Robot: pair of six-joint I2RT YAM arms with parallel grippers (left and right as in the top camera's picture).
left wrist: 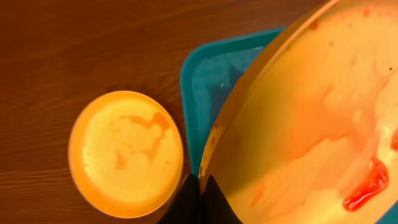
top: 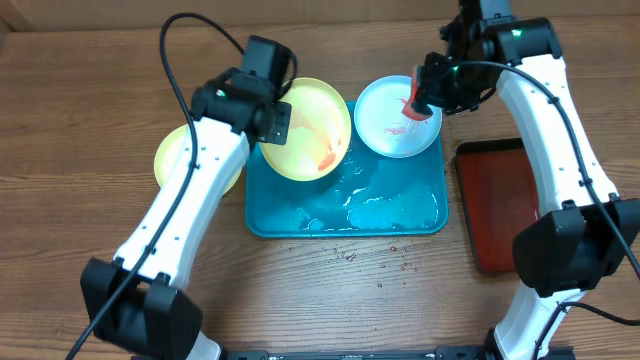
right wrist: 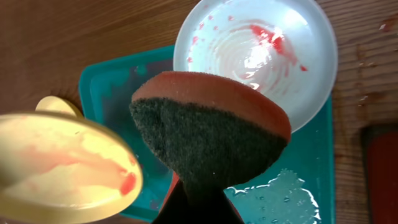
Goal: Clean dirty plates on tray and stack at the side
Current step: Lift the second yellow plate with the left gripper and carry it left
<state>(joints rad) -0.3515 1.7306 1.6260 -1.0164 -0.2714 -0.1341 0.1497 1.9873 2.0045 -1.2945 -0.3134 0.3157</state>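
My left gripper goes left in the overhead view and down next to release its plate onto the second yellow-green plate (top: pixel 173 162) (left wrist: pixel 126 154), since that lies beside the tray.
My left gripper (top: pixel 283 122) is shut on the rim of a yellow-green plate (top: pixel 310 128) with red smears and holds it tilted over the teal tray (top: pixel 345 222); it fills the left wrist view (left wrist: pixel 311 124), pinched at the jaws (left wrist: pixel 200 186). A second yellow-green plate (top: pixel 175 155) lies on the table left of the tray, also in the left wrist view (left wrist: pixel 126 153). The light-blue plate (top: pixel 385 125) with red smears sits on the tray's far right corner. My right gripper (top: pixel 415 100) is shut on a red-and-dark sponge (right wrist: pixel 211 134) above that plate (right wrist: pixel 261 50).
A dark red-brown tray (top: pixel 500 205) lies right of the teal tray. Water pools on the teal tray's floor (top: pixel 390 208). Small red drops dot the table in front of the tray (top: pixel 385 262).
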